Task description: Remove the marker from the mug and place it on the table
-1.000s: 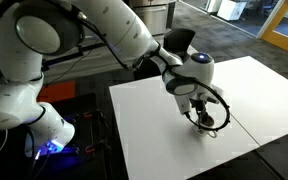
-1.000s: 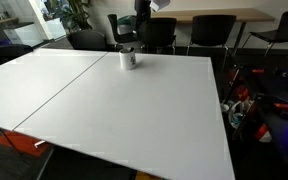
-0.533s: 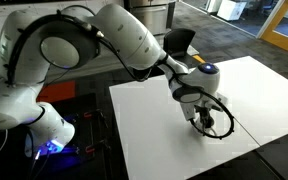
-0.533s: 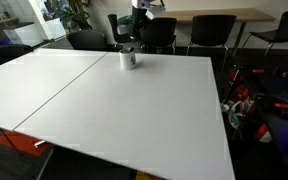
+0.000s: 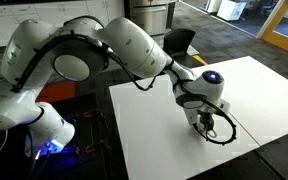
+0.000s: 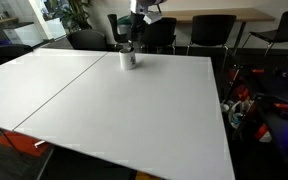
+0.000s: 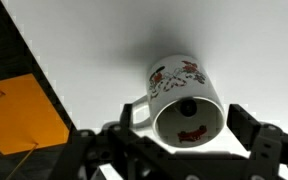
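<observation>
My gripper moves down to the mug's opening next, then narrows its fingers onto the marker's dark round end.
The mug is greyish-white with red figures and a loop handle. It stands upright on the white table. In the wrist view I look down into it, and the marker shows as a small dark round end inside. My gripper is open directly above the mug, with one finger on each side of its rim and holding nothing. In an exterior view the mug stands near the table's far edge under the gripper. In an exterior view the gripper hides most of the mug.
A thin seam crosses the table. Dark chairs stand behind the far edge near the mug. A black cable loop hangs by the gripper. An orange floor patch lies past the table edge.
The arm has swung its wrist a little to the right and lower over the mug. The mug has not moved.
</observation>
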Robot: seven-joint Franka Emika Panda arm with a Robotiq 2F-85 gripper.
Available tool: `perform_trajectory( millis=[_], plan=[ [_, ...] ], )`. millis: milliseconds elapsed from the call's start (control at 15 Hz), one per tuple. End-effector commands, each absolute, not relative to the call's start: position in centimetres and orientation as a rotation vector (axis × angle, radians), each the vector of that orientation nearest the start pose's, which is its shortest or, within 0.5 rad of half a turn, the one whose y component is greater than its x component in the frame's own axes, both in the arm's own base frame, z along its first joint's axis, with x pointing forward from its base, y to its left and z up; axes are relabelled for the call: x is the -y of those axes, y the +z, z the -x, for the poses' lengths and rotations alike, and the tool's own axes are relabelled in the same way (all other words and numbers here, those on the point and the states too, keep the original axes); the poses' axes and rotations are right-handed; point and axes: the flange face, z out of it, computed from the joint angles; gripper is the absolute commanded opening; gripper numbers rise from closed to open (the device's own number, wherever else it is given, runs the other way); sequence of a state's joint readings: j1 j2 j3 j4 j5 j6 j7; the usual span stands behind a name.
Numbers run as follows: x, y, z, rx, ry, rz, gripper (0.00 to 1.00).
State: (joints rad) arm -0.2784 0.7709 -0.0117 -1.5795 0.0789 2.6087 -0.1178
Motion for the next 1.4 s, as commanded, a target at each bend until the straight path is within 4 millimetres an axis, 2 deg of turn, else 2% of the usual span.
perform_trajectory(
  millis=[0,400,533,600,667,733,867,933,1000,1067,1133,1333],
  plan=[
    [20.9,20.8,-70.2,-0.301,-0.392,3.065,0.96],
    [20.3,19.9,-70.9,-0.28,-0.402,3.066,0.92],
    [20.1,19.6,-71.1,-0.275,-0.403,3.068,0.9],
    [20.0,19.4,-71.2,-0.274,-0.404,3.07,0.85],
    [20.0,19.3,-71.4,-0.272,-0.404,3.071,0.86],
    [19.8,19.2,-71.5,-0.27,-0.403,3.072,0.81],
    [19.7,18.9,-71.7,-0.265,-0.403,3.072,0.77],
    [19.6,18.8,-71.8,-0.263,-0.403,3.072,0.71],
    [19.5,18.7,-71.9,-0.261,-0.404,3.072,0.71],
    [19.4,18.7,-72.0,-0.26,-0.403,3.072,0.63],
    [19.4,18.6,-72.1,-0.258,-0.404,3.072,0.65],
    [19.2,18.5,-72.4,-0.253,-0.409,3.072,0.58]
  ],
)
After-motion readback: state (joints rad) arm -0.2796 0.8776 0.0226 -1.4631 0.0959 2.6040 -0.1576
